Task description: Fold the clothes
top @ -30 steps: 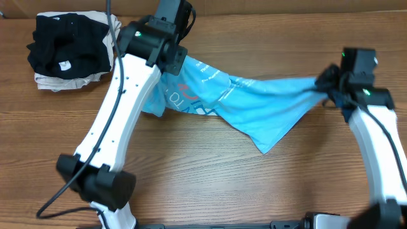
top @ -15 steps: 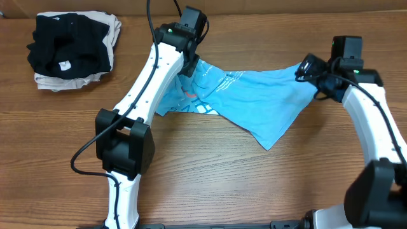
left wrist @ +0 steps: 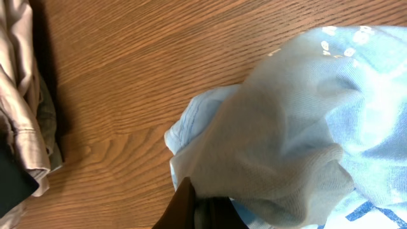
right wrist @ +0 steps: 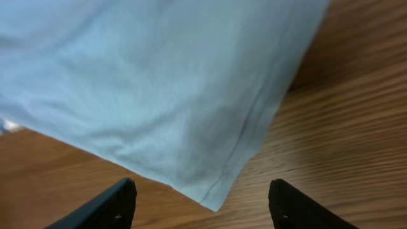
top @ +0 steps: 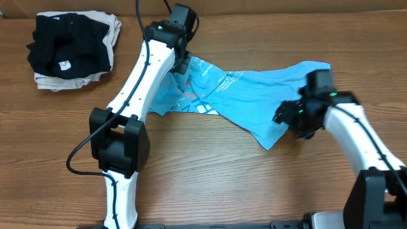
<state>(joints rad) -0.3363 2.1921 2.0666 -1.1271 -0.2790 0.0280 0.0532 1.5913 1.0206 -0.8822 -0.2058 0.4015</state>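
Observation:
The shirt is crumpled, so my left gripper needs to move over its pile-side end (top: pixel 161 100), to the gripper's left in the overhead view, and let go of the bunched fold.
The clothes are one sky-blue T-shirt (top: pixel 254 95), spread crumpled across the middle of the table with white and coral lettering showing near its left end. My left gripper (top: pixel 183 65) is shut on a bunched fold at the shirt's back left. In the left wrist view that fabric (left wrist: pixel 286 127) drapes over the dark fingertips (left wrist: pixel 191 207). My right gripper (top: pixel 284 117) hovers open over the shirt's front pointed corner. In the right wrist view the hemmed corner (right wrist: pixel 216 197) lies on the wood between the two spread fingers (right wrist: pixel 117 203), with nothing gripped.
A black garment with a white tag (top: pixel 63 44) lies on a beige folded garment (top: pixel 60 81) at the back left corner. The same pile shows at the left edge of the left wrist view (left wrist: pixel 19 108). Bare wood runs along the front of the table (top: pixel 222 178).
My right gripper let go of the shirt's right end, which now lies flat at the back right. It swung forward and left to the shirt's front corner. The left gripper stayed shut and moved down.

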